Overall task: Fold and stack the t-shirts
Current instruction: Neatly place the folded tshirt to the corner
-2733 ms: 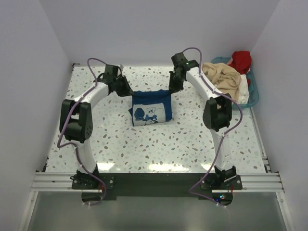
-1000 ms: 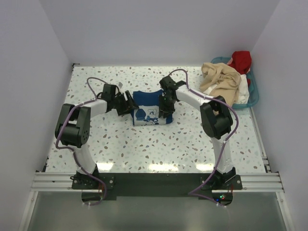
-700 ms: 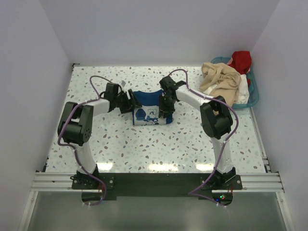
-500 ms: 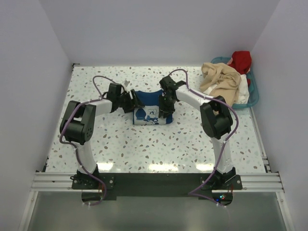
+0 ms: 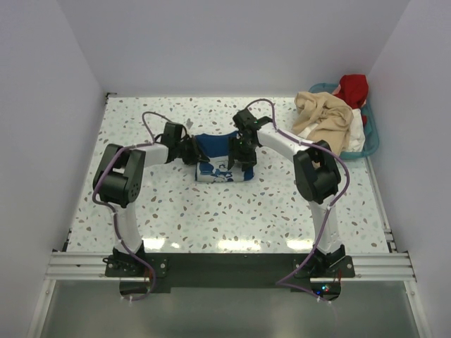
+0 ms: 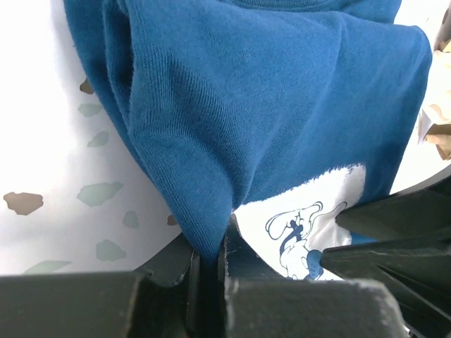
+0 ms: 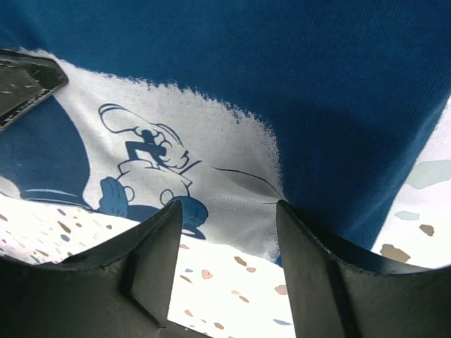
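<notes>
The tabletop lies bare (image 5: 139, 117) toward the corner of the walls. My left gripper should drag the navy shirt there, outward and to the left in the top view.
The navy blue t-shirt (image 5: 218, 156) with a white cartoon print lies folded at the table's middle. My left gripper (image 5: 192, 151) is at its left edge. In the left wrist view the left gripper (image 6: 208, 255) is shut on a fold of the navy cloth (image 6: 268, 105). My right gripper (image 5: 238, 156) is over the shirt's right side. In the right wrist view the right gripper (image 7: 229, 236) is open, its fingers (image 7: 156, 246) spread over the print (image 7: 176, 169) at the shirt's front edge. A beige shirt (image 5: 323, 115), a red shirt (image 5: 353, 87) and a white one (image 5: 359, 134) lie in the basket.
The teal plastic basket (image 5: 371, 144) stands at the table's far right, with clothes piled over its rim. The white walls close in the table on the left, back and right. The speckled tabletop (image 5: 232, 211) stretches in front of the shirt.
Both grippers have come forward and inward from the shirt's rear edge. In the last second the left gripper slid right against the shirt; the right one barely moved.
</notes>
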`<state>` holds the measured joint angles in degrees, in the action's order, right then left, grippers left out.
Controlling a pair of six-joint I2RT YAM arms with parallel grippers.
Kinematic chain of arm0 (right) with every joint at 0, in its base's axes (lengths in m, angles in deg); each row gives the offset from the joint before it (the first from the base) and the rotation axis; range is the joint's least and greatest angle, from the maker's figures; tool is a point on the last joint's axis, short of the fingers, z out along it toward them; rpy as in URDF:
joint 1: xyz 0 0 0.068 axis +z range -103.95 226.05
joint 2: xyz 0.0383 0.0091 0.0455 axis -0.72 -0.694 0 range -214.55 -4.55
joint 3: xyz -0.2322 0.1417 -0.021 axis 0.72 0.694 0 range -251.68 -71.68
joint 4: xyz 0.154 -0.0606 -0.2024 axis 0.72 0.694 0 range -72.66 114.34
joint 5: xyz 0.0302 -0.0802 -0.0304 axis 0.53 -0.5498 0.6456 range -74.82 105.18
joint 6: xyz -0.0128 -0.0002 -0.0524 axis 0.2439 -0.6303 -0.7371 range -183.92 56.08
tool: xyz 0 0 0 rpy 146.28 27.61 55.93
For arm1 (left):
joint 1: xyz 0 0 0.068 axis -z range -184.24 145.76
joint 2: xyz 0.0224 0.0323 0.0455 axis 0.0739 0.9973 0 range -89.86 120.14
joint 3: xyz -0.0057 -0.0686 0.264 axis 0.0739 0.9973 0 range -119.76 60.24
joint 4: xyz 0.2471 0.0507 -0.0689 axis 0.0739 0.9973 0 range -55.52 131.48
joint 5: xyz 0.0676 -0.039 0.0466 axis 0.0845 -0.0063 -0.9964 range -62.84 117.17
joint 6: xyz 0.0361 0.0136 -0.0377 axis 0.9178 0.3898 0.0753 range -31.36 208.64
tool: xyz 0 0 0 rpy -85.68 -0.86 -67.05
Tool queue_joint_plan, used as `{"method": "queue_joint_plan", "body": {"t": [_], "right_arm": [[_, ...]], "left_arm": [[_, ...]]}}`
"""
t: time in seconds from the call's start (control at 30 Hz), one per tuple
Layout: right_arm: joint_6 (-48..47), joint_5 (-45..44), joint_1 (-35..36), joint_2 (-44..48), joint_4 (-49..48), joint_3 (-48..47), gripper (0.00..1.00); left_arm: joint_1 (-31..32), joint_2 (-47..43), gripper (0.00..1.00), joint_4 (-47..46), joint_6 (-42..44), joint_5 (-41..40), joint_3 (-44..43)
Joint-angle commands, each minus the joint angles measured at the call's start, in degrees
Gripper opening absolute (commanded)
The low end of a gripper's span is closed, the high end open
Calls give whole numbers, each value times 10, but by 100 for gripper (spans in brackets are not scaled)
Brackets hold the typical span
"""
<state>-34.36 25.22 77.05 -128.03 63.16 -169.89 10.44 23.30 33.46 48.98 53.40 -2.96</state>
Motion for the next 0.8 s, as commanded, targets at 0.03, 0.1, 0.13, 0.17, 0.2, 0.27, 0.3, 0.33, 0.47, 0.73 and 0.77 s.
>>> {"method": "queue_joint_plan", "body": {"t": [0.03,0.1,0.13,0.17,0.2,0.27,0.3,0.33,0.47,0.73,0.77], "right_arm": [[-19,-22,-2,25,23,-31,62],[-21,-29,-2,39,30,-31,63],[-21,-34,-3,43,32,-29,63],[-21,-35,-5,47,33,-27,63],[-21,-36,-5,54,33,-25,64],[-20,-39,-7,59,35,-18,64],[-21,-40,-7,61,37,-17,64],[-21,-42,-8,65,38,-16,64],[-26,-51,-9,71,50,-13,64],[-28,-61,-11,76,63,-18,64],[-28,-60,-10,76,66,-19,64]], "left_arm": [[-28,16,0,50,48,-30,-10],[-62,14,0,47,49,-20,-12],[-85,17,0,49,54,-14,-17],[-96,19,0,52,59,-13,-24],[-106,21,0,58,64,-12,-31],[-133,29,0,83,88,-17,-60],[-141,31,0,92,98,-22,-71],[-147,33,0,108,116,-35,-93],[-201,50,0,166,173,-86,-160],[-259,64,0,263,289,-222,-275],[-274,67,0,264,290,-229,-279]]}}
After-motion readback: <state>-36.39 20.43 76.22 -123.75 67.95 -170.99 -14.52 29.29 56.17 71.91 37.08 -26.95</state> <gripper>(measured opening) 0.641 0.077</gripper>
